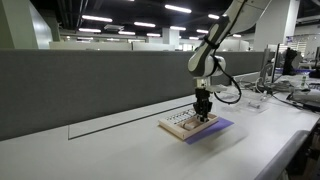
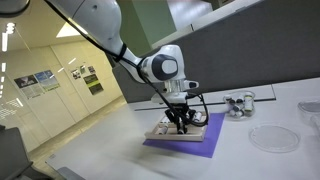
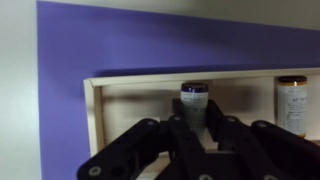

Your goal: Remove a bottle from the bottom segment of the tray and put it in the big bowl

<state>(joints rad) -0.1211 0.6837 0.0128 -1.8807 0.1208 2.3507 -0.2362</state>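
Note:
The bottle in my gripper's fingers goes up from the tray [image 3: 120,100] next. It then moves across the white table over the clear big bowl for release.
The light tan tray [image 3: 120,100] lies on a purple mat [image 3: 120,45]; it also shows in both exterior views [image 1: 178,126] [image 2: 160,132]. In the wrist view a small pale bottle [image 3: 194,102] with a dark cap lies on its side in the tray between my gripper's [image 3: 195,118] black fingers, which are closed against it. A second bottle [image 3: 291,100] lies on its side at the right edge. In both exterior views my gripper [image 1: 203,112] [image 2: 180,122] is down on the tray. A clear big bowl [image 2: 272,138] sits on the table away from the tray.
A grey partition wall [image 1: 90,85] runs behind the white table. A clear plastic container [image 2: 238,105] stands near the bowl. Desks with clutter [image 1: 290,85] lie further off.

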